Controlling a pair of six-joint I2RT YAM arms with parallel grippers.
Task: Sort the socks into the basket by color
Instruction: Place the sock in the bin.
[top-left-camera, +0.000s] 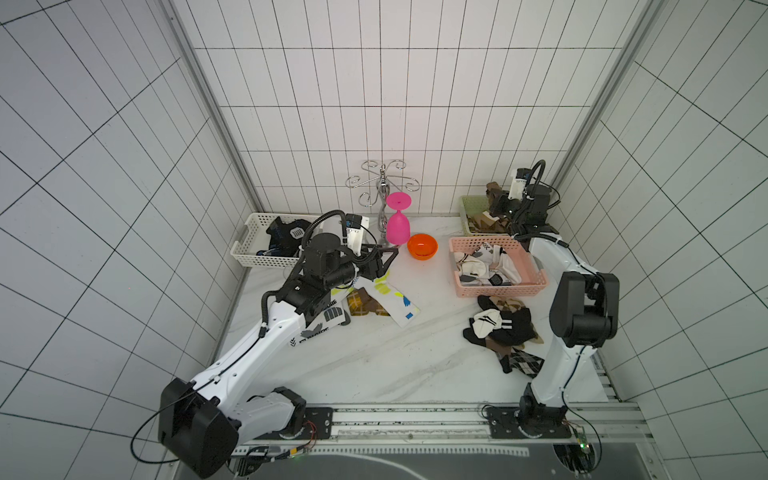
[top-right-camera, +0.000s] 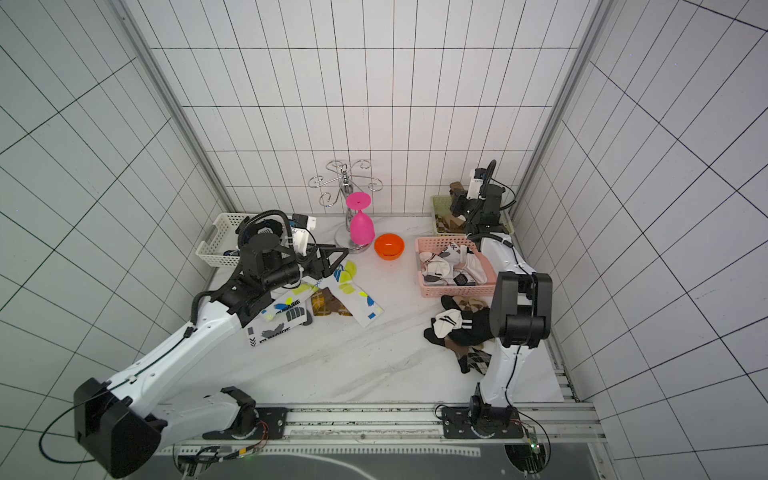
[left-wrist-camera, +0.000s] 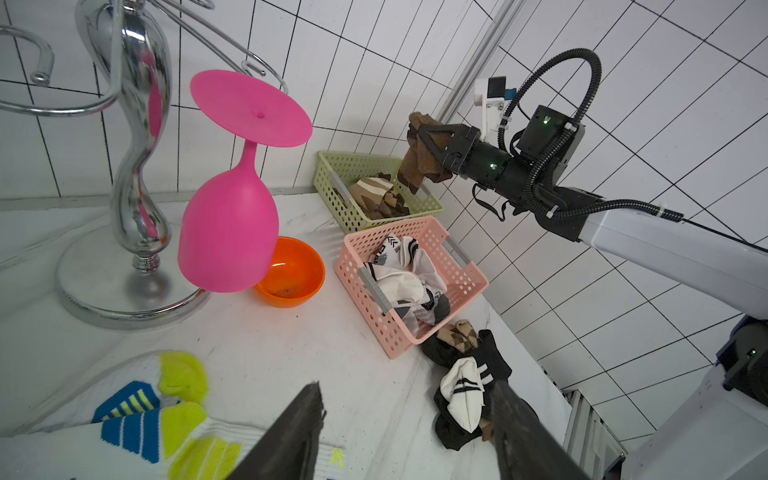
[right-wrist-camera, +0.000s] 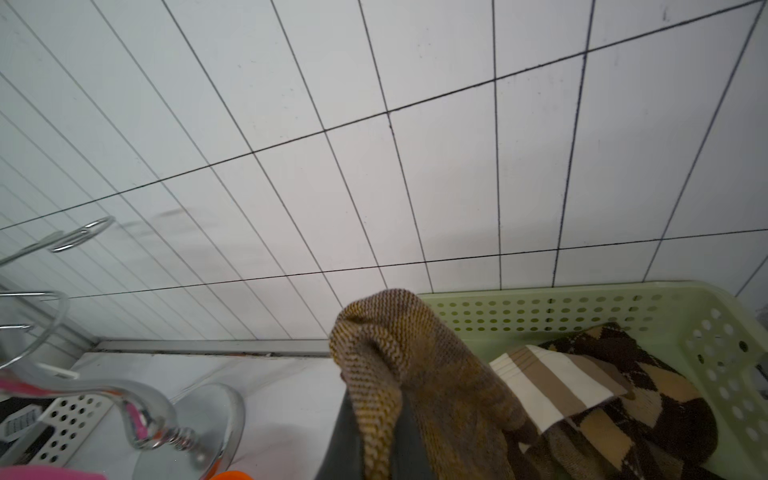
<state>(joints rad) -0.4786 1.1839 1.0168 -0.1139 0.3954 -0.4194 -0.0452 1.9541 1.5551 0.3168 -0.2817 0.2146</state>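
The right gripper turns and comes down over the patterned socks inside the green basket (right-wrist-camera: 540, 307) next and releases the brown knit sock on them, since it holds brown socks.
My right gripper (right-wrist-camera: 395, 436) is shut on a brown knit sock (right-wrist-camera: 407, 357), held above the near rim of the green basket (right-wrist-camera: 540, 307), which holds brown patterned socks. In a top view this sock (top-left-camera: 493, 189) hangs at the back right. My left gripper (left-wrist-camera: 407, 390) is open and empty, held high over the table beside white socks with yellow-blue prints (top-left-camera: 395, 297) and a brown plaid sock (top-left-camera: 365, 305). The pink basket (top-left-camera: 498, 291) holds white socks; the white basket (top-left-camera: 249, 257) holds black ones. A mixed pile of socks (top-left-camera: 503, 328) lies in front of the pink basket.
An upturned pink goblet (top-left-camera: 397, 226) leans at a chrome hook stand (top-left-camera: 382, 187) at the back middle, with an orange bowl (top-left-camera: 422, 246) beside it. The right arm's elbow (top-left-camera: 582, 311) hangs over the sock pile's right side.
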